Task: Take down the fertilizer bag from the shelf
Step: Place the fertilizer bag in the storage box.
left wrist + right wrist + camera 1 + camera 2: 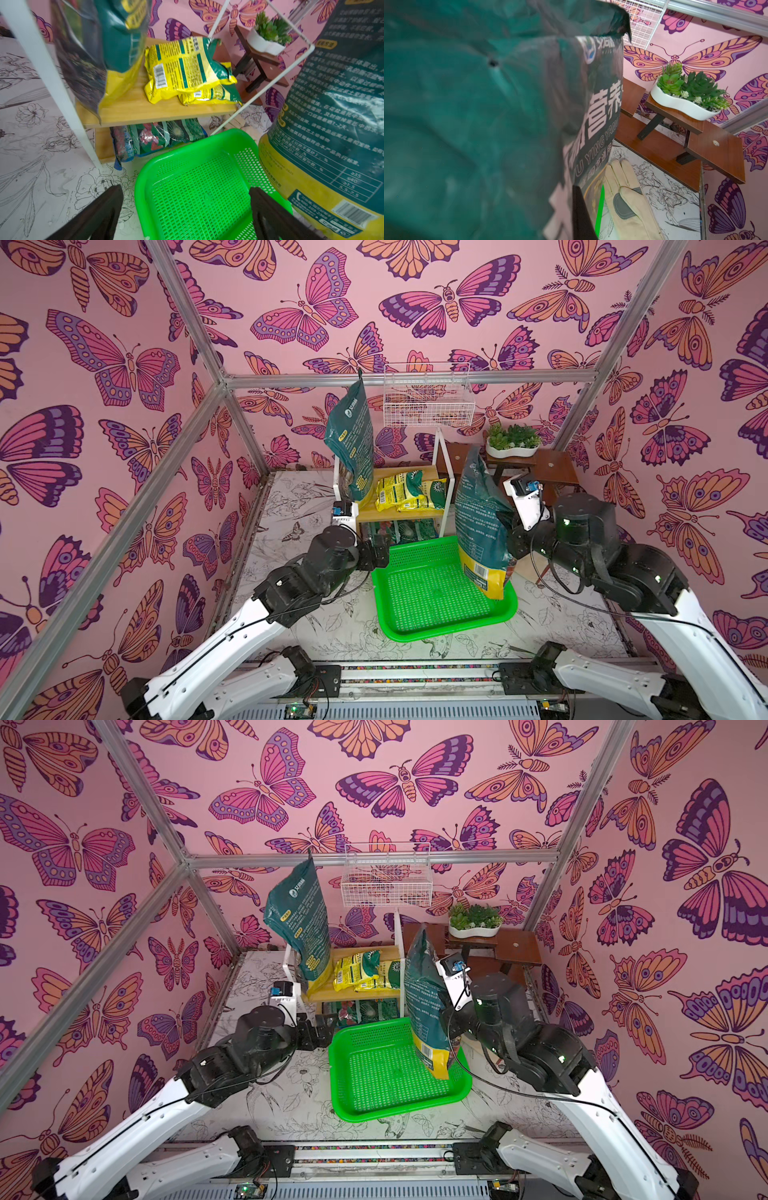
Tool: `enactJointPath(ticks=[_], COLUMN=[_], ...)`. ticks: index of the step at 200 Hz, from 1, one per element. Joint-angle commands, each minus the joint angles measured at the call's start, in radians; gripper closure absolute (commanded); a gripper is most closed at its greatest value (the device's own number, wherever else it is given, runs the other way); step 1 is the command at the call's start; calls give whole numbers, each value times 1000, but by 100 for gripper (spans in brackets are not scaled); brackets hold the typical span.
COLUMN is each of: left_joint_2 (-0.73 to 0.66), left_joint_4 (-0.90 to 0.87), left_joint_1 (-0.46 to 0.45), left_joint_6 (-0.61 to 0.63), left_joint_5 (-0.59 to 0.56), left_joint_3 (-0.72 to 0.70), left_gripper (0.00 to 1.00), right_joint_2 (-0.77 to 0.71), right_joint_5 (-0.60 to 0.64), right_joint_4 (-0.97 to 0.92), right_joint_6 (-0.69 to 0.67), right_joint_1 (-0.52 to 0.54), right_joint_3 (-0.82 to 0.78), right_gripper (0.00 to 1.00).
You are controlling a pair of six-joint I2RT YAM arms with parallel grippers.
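Note:
I will next lower the bag's yellow bottom down onto the green basket's bottom with my right gripper and let go of the bag's edge, because the bag is still hanging above the basket.
The shelf [399, 516] has a white frame and yellowish boards [155, 112]. My right gripper [508, 519] is shut on the edge of a tall green and yellow fertilizer bag [478, 522] [467, 104]. This bag is upright in front of the shelf, with its yellow bottom at the right side of a green basket [432, 597]. A like bag [349, 439] leans on the shelf's top board at its left end. Beside it lie two small yellow bags [182, 68]. My left gripper [187, 193] is open and empty, well above the basket's left side.
A white wire basket [428, 400] hangs on the back rail. To the right stands a dark brown plant stand [552, 464] with a white pot of succulents [513, 443]. A beige glove [627, 197] lies on the table by the green basket. Several packets [158, 135] fill the lower board.

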Motion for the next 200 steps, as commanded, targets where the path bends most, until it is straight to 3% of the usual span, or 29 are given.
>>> enactJointPath(ticks=[1,35,58,96,129,200], left_joint_2=[21,37,51,82,95,116], left_joint_4=[-13,-10,-23,-68,-70,-75], left_joint_1=[-19,-19,-19,-19,-18,-4], left_joint_6=[-5,-48,-89,-125,-129,-116], left_joint_5=[-25,37,68,50,29,9], left_joint_3=[-9,-81,-128,-178,-209,-181], left_gripper=[0,0,0,0,0,0], right_joint_2=[-55,-95,-116,-173,-192,-234], right_joint_5=[74,27,-86,-197,-265,-212], right_joint_4=[293,404,518,703,735,761], right_joint_6=[-10,-42,-34,-29,-27,-45], right_joint_1=[1,-10,-66,-163,-203,-233], right_joint_3=[-49,-178,-286,-450,-513,-656], right_gripper=[100,100,100,100,100,100])
